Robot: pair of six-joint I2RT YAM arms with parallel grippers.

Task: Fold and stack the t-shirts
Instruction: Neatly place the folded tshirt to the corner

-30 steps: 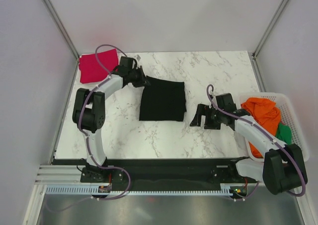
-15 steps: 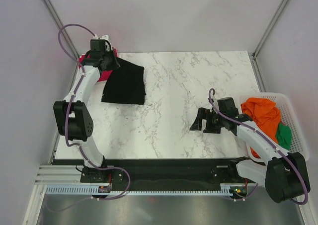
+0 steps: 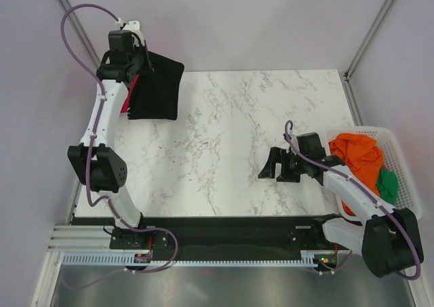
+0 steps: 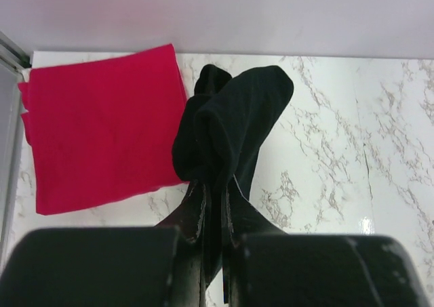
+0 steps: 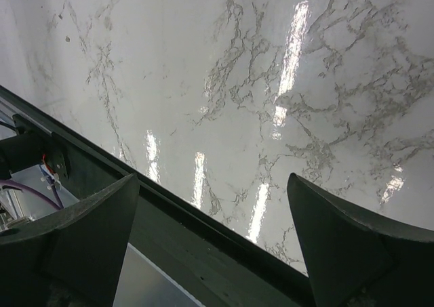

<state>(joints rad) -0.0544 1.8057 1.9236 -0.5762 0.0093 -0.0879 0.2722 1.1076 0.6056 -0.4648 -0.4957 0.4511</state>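
My left gripper holds the black t-shirt, which hangs past the red t-shirt's side, so it should go to the left in the top view and down to lay the t-shirt there.
My left gripper is shut on a folded black t-shirt and holds it lifted at the table's far left corner. The shirt hangs down over the right part of a folded red t-shirt lying there. In the left wrist view the black shirt is pinched between my closed fingers, with the red shirt flat on the marble to its left. My right gripper is open and empty, low over the table's right half. In the right wrist view its fingers frame bare marble and the table's front edge.
A white basket at the right edge holds an orange shirt and a green shirt. Grey walls and metal posts close in the table at left, back and right. A black rail runs along the front edge.
My left arm has carried the black t-shirt from the table's middle up and to the far left corner, raising it over the red shirt. The right arm has barely moved.
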